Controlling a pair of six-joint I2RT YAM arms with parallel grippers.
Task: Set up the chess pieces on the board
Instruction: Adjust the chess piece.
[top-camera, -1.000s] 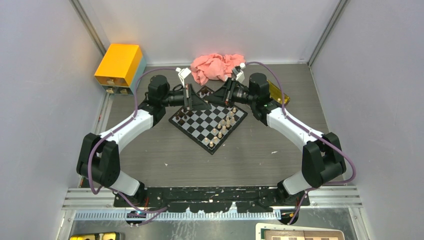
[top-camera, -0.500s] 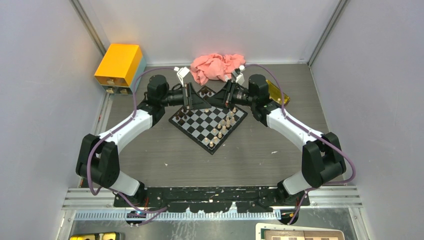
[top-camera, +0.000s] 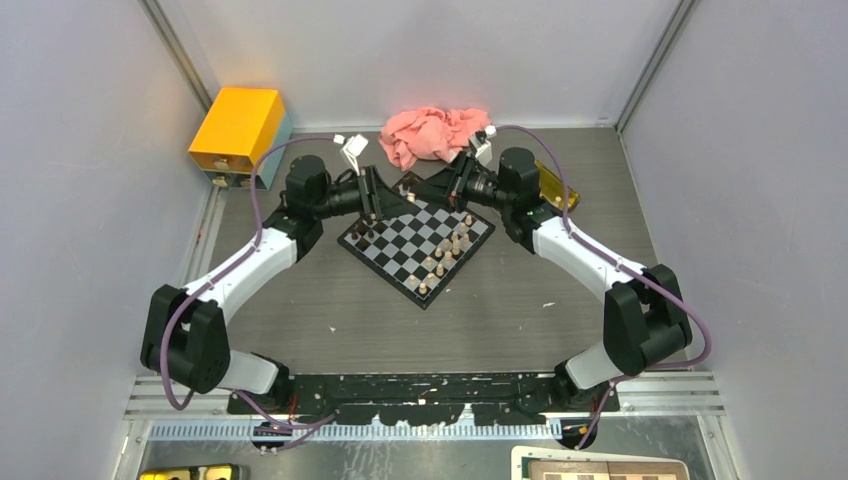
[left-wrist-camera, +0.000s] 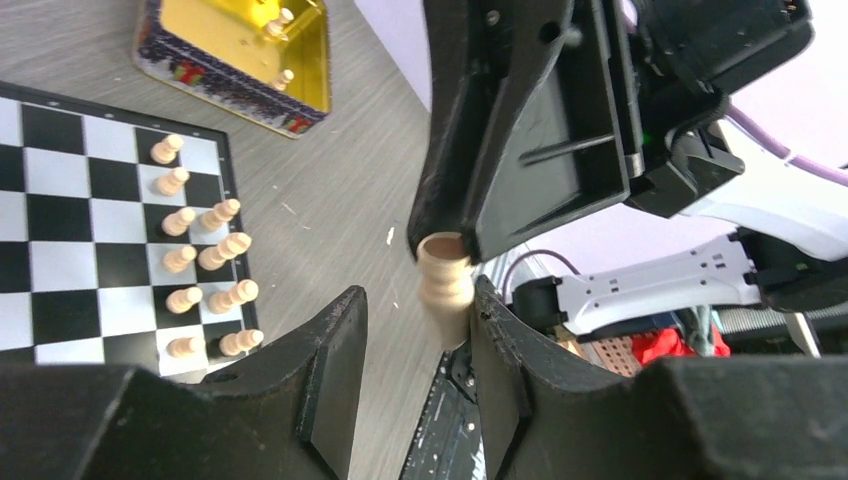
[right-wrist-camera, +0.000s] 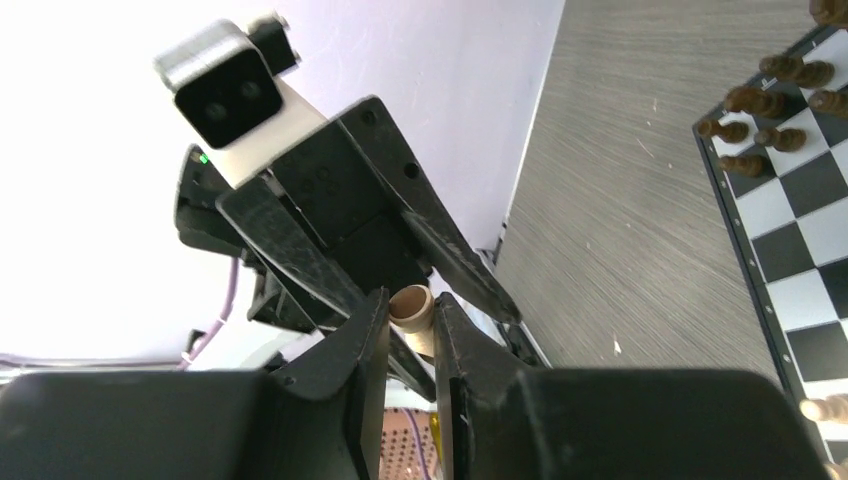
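Observation:
Next, my left gripper swings outward with a turn and closes both fingers around the pale piece (top-camera: 411, 197) (left-wrist-camera: 447, 290), since only my right gripper is holding it now.
The board (top-camera: 415, 240) lies as a diamond between the arms, with pale pieces (top-camera: 447, 250) along its right side and dark pieces (top-camera: 362, 232) at its left corner. My right gripper (top-camera: 432, 188) hovers over the board's far corner, shut on a pale chess piece (right-wrist-camera: 409, 310). My left gripper (top-camera: 388, 200) faces it, jaws part open. In the left wrist view the pale piece (left-wrist-camera: 445, 285) hangs from the right gripper's fingers (left-wrist-camera: 520, 130) and touches my left gripper's (left-wrist-camera: 418, 300) right finger; the other finger stands clear.
A pink cloth (top-camera: 435, 135) lies behind the board. A yellow box (top-camera: 240, 130) stands at the far left. A yellow tin (left-wrist-camera: 240, 45) holding a few pale pieces sits at the board's right. A brown-and-cream board (top-camera: 600, 468) shows at the bottom edge.
My left arm has shifted slightly to the left, still close to the right gripper. The right gripper has stayed in place with the pale piece.

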